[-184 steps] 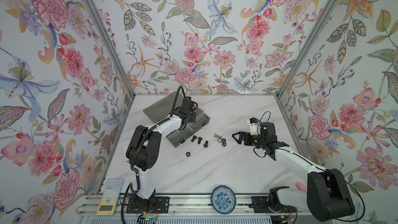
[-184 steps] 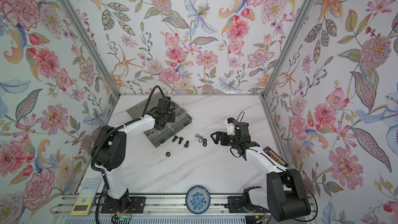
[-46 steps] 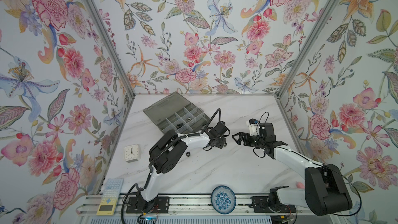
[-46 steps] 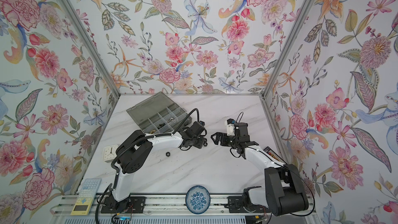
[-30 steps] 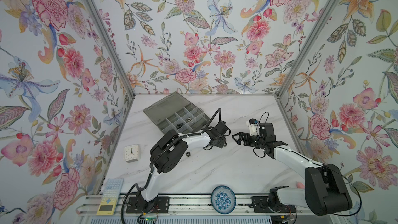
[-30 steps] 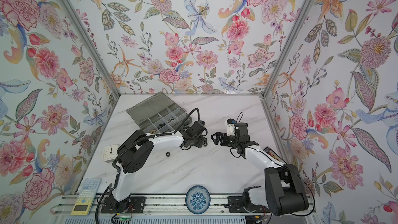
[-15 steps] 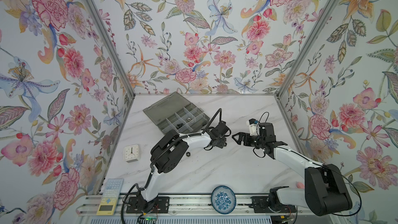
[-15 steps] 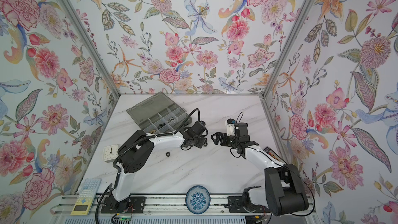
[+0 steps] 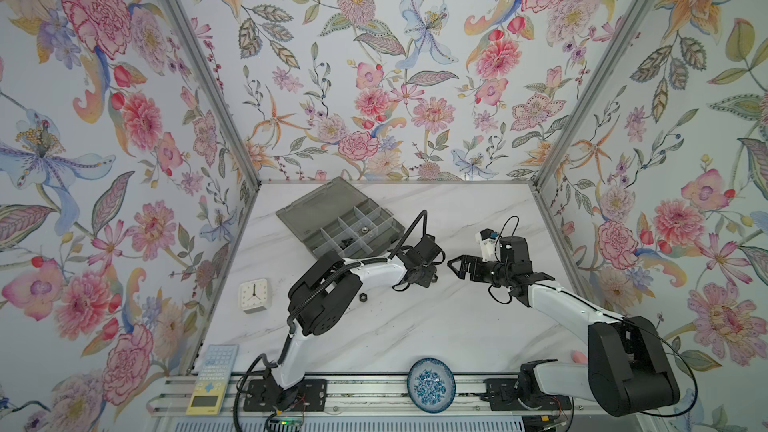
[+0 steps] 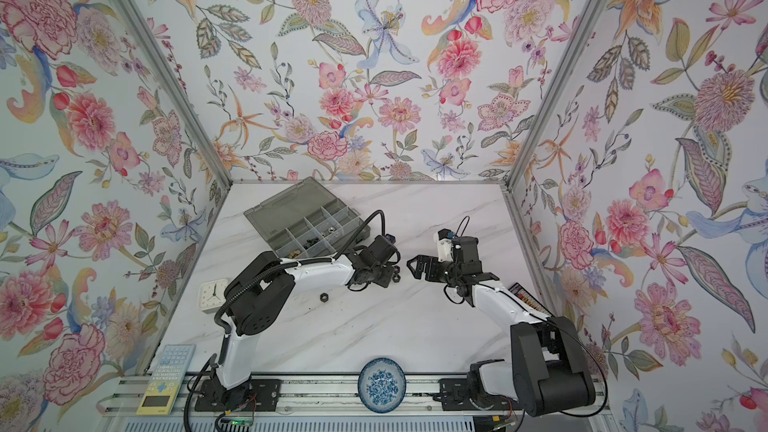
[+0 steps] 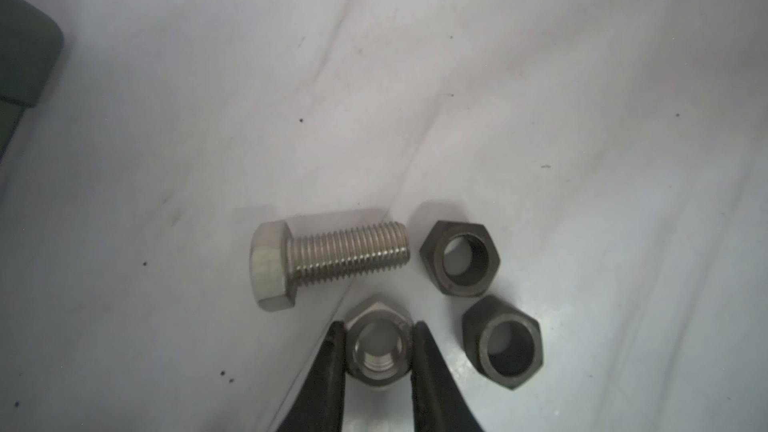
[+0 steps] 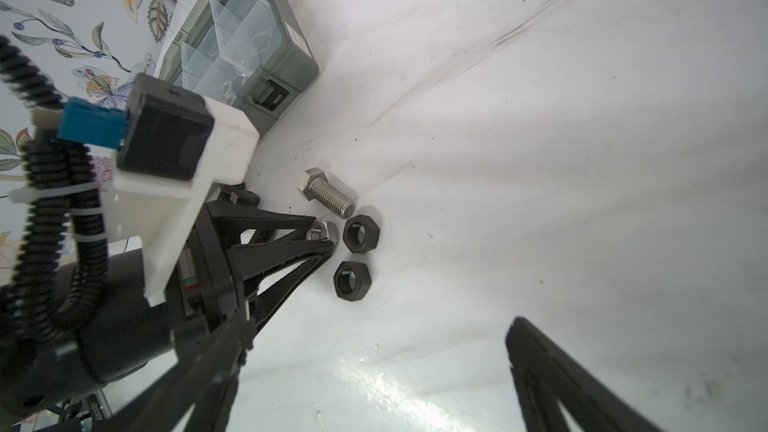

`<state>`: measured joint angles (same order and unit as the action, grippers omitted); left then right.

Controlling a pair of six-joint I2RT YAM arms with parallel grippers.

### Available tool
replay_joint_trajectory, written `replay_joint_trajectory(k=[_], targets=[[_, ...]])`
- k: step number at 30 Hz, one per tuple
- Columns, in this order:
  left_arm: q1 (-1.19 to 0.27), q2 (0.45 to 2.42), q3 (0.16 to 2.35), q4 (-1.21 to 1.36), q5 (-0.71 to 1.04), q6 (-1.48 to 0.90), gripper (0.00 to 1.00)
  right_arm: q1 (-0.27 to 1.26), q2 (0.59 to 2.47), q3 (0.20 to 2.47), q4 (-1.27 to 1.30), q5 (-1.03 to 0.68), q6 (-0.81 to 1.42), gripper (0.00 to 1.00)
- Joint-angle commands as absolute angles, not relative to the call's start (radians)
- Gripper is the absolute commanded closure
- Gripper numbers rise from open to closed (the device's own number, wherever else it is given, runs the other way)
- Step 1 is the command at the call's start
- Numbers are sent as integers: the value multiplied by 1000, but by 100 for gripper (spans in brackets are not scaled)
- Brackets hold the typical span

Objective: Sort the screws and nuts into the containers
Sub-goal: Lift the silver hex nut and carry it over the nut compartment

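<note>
I will lift my left gripper off the marble next and move it over the middle section of the containers box. It will let go of the silver hex nut [image 11: 377,361] there, since silver pieces lie in that section.
In the left wrist view my left gripper [image 11: 379,351] is shut on a silver hex nut [image 11: 377,361] that lies on the marble, one black finger [image 11: 332,371] against each flank. Beside it lie a silver screw [image 11: 332,259] and two black hex nuts [image 11: 460,258] [image 11: 503,344]. The right wrist view shows the same screw [image 12: 328,197] and black nuts [image 12: 360,233]. A black screw [image 12: 237,197] is partly hidden behind the left fingers. My right gripper [image 9: 457,268] hovers open just right of the pile, holding nothing. The grey containers box [image 9: 320,209] stands open at the back left.
One black nut [image 9: 362,297] lies alone by the left arm's elbow. A white clock [image 9: 254,293] sits at the left edge, and a calculator [image 9: 212,376] and a blue-and-white dish [image 9: 431,384] rest on the front rail. A remote [image 10: 525,297] lies by the right wall.
Six seconds ago the left gripper was over the box; it has since come to the pile. Over the last second its jaws closed onto the silver nut. The right arm has not moved.
</note>
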<state>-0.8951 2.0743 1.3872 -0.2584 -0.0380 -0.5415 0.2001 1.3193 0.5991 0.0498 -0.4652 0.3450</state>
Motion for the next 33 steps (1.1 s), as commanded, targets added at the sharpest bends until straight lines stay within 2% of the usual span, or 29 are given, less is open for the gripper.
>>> replay_joint_trajectory(k=[1, 8, 16, 24, 33], targets=[[-893, 1974, 1371, -278, -69, -518, 93, 191, 1321, 589, 67, -481, 344, 1], [-813, 1879, 1371, -298, -76, -467, 96, 192, 1325, 589, 74, -488, 349, 1], [-655, 1832, 1405, -327, -88, -388, 100, 193, 1317, 583, 73, -486, 351, 1], [-495, 1844, 1408, -272, -61, -371, 100, 193, 1318, 589, 66, -485, 354, 1], [-421, 1911, 1423, -253, -48, -361, 100, 193, 1319, 589, 66, -488, 355, 1]])
